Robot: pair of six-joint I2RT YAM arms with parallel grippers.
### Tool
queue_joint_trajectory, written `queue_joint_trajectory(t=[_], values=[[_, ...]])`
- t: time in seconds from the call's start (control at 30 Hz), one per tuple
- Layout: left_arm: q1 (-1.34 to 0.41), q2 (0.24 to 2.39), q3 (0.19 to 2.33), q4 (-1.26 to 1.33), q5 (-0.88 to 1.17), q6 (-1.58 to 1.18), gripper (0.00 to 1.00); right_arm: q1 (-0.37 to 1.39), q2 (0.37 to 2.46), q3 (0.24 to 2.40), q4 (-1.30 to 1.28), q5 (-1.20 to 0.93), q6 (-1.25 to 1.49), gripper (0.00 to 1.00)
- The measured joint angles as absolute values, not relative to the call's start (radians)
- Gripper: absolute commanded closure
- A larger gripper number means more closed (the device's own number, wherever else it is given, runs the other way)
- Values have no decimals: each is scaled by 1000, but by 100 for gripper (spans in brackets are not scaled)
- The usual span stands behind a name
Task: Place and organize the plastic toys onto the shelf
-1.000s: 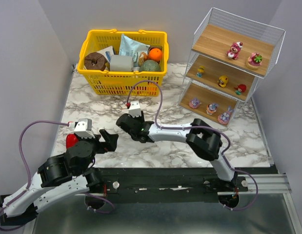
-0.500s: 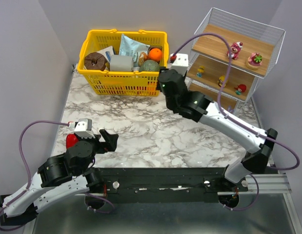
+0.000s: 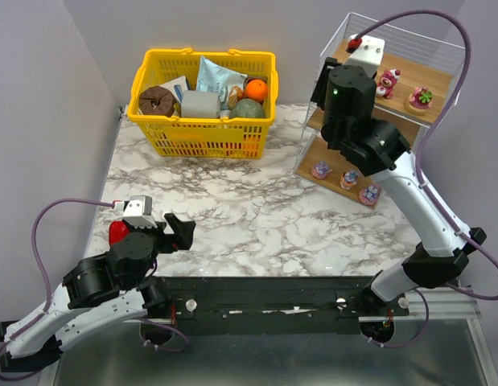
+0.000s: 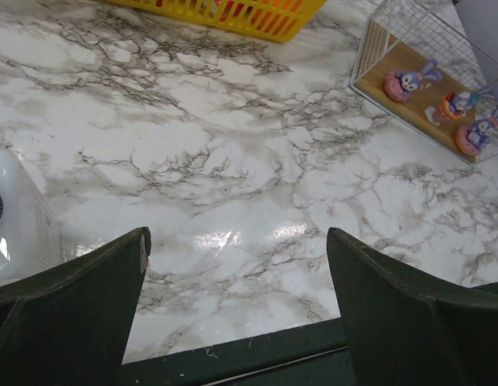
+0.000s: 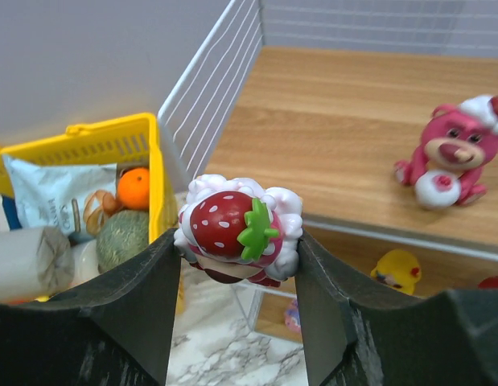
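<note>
The top board [image 5: 345, 121] is empty between the pink bear and the shelf's wire side. My right gripper will first move outward over the top board's front edge to get there.
My right gripper [image 5: 236, 241] is shut on a strawberry cupcake toy [image 5: 239, 229], red with a green leaf and white cream. It holds the toy in the air at the left end of the shelf's top board [image 5: 345, 121]. From above, the right gripper [image 3: 323, 87] is at the shelf's [image 3: 442, 76] upper left corner. A pink bear [image 3: 386, 83] and a cupcake [image 3: 420, 99] stand on the top tier. Yellow ducks [image 3: 367, 133] and a red toy [image 3: 397, 147] are on the middle tier, and three purple toys [image 3: 350, 178] on the bottom. My left gripper [image 3: 180, 229] is open and empty, high over the near left table.
A yellow basket [image 3: 202, 137] full of groceries stands at the back left. A red object [image 3: 117, 232] sits beside my left arm, and a white box-like object [image 4: 15, 217] shows at the left edge of the left wrist view. The purple toys [image 4: 405, 82] also show there.
My right arm has swung from the table's middle, past the basket, up to the shelf's top left corner with the toy in it. The left arm has not moved.
</note>
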State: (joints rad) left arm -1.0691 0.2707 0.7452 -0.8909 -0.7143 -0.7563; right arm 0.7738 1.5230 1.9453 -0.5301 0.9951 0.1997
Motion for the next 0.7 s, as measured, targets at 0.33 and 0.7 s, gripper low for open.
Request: queue_joint_trajectory(t=[0.33, 0.7], values=[[-1069, 274, 745, -891, -714, -756, 1, 657, 1641, 2149, -655, 913, 195, 83], [-1069, 274, 745, -891, -714, -756, 1, 593, 1682, 2165, -757, 804, 243, 72]])
